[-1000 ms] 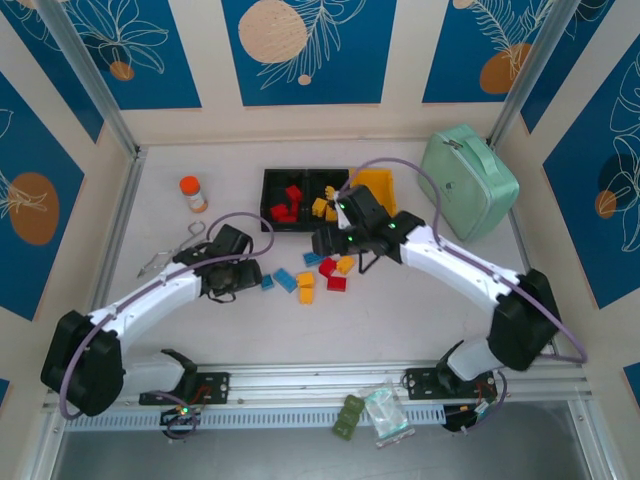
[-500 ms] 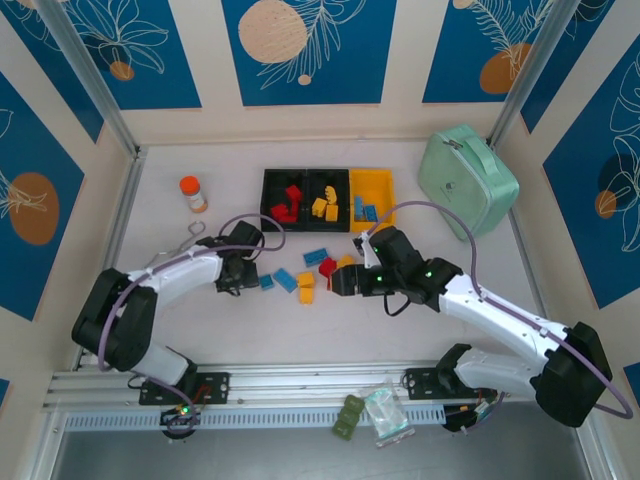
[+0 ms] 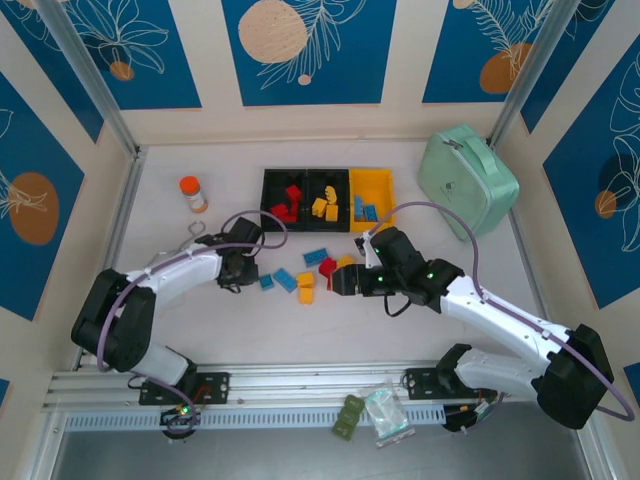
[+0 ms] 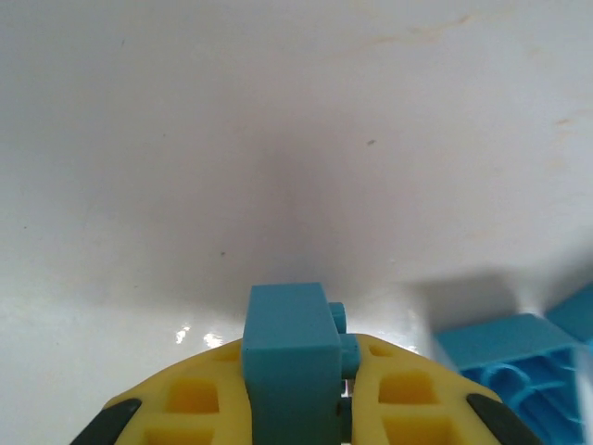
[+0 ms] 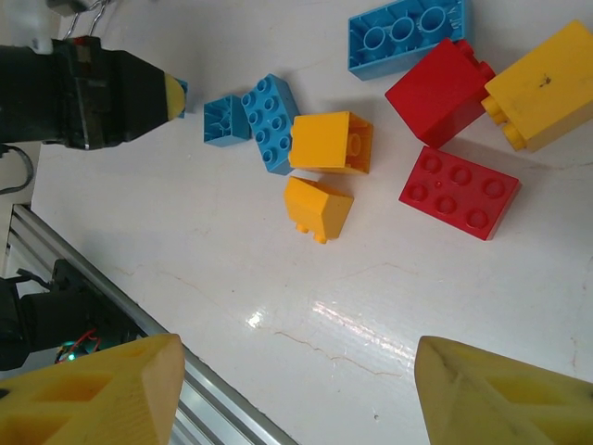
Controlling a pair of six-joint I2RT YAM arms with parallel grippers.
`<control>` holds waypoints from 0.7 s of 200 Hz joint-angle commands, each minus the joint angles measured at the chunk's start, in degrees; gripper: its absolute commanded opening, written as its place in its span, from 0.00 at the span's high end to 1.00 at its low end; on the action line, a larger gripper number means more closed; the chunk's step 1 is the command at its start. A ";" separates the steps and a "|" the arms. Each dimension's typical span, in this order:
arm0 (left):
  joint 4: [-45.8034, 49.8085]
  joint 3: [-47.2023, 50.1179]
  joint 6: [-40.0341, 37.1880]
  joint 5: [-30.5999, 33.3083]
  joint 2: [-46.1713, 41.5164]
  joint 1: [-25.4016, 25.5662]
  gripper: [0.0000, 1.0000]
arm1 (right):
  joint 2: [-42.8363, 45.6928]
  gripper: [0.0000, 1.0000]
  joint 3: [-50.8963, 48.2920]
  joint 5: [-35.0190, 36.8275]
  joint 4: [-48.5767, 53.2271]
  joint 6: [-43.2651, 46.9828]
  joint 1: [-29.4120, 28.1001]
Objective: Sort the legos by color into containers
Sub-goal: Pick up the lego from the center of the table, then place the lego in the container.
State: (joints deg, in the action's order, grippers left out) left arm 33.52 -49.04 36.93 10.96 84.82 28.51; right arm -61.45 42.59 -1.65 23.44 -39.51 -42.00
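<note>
I should next lift my left gripper and carry the small blue lego outward over the yellow bin's near end (image 3: pixel 381 216) to let go of it, because blue legos are already there.
My left gripper (image 3: pixel 248 274) is shut on a small blue lego (image 4: pixel 287 324), pinched between its yellow pads just above the white table, left of the loose pile. Another blue lego (image 4: pixel 519 357) lies close to its right. My right gripper (image 5: pixel 296 399) hangs open over bare table beside the pile, holding nothing. Below its camera lie a flat blue lego (image 5: pixel 408 35), two red ones (image 5: pixel 460 192), and yellow ones (image 5: pixel 332 142). The containers stand at the back: two black bins (image 3: pixel 268 178) with red and yellow legos, and a yellow bin (image 3: pixel 388 190) with blue ones.
An orange-capped bottle (image 3: pixel 192 193) stands at the back left, with metal tongs (image 3: pixel 170 252) near my left arm. A mint-green case (image 3: pixel 467 180) sits at the back right. The aluminium rail (image 3: pixel 320 380) runs along the near edge.
My left gripper has closed on the small blue lego. My right arm swung from the bins down to the loose pile and has held still since, jaws open.
</note>
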 commanded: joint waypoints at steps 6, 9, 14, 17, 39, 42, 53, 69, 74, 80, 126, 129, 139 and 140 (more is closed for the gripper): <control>1.06 -4.56 -1.49 -3.67 -2.04 0.59 0.90 | 0.81 0.33 0.83 2.00 1.36 -1.00 0.78; 1.10 -5.06 -1.51 -3.95 -1.96 0.78 0.90 | 0.95 0.33 0.87 2.27 1.73 -1.08 1.05; 1.13 -6.11 -1.50 -4.54 -1.76 1.11 0.90 | 1.21 0.33 0.84 2.29 2.15 -1.18 1.56; 1.19 -6.64 -1.53 -4.80 -1.50 1.37 0.90 | 1.29 0.33 0.83 2.36 2.51 -1.23 1.95; 1.59 -12.26 -1.68 -5.55 1.30 3.79 0.91 | 2.76 0.33 0.97 4.74 5.83 -1.86 4.15; 1.62 -13.22 -1.72 -5.58 1.84 4.13 0.91 | 3.06 0.33 0.92 5.28 6.29 -2.01 4.54; 1.76 -16.50 -1.86 -5.69 4.03 5.62 0.91 | 4.36 0.33 0.83 6.42 7.94 -2.53 5.90; 2.24 -21.95 -2.23 -5.86 7.82 7.80 0.91 | 6.94 0.33 0.35 8.45 10.05 -3.55 8.12; 2.43 -23.60 -2.32 -5.95 9.10 8.44 0.91 | 7.77 0.33 0.14 9.09 10.82 -3.80 8.86; 2.68 -25.67 -2.50 -6.15 10.62 9.12 0.91 | 8.78 0.33 -0.03 9.52 11.65 -4.11 9.84; 5.00 -42.28 -3.96 -7.52 22.42 13.91 0.91 | 15.80 0.33 -1.50 10.47 17.01 -4.79 17.25; 5.32 -43.31 -4.07 -7.56 23.25 14.09 0.91 | 16.24 0.33 -1.65 10.33 17.19 -4.79 17.59; 6.16 -47.78 -4.50 -7.88 26.31 14.88 0.91 | 17.45 0.33 -2.12 9.93 17.67 -4.79 18.76; 6.27 -47.97 -4.54 -7.92 26.56 14.89 0.91 | 17.57 0.33 -2.18 9.88 17.68 -4.79 18.87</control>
State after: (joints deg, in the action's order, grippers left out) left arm 36.53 -88.84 34.35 4.69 106.34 41.60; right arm -46.52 42.06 7.79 36.84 -43.51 -25.30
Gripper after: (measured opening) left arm 0.195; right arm 0.669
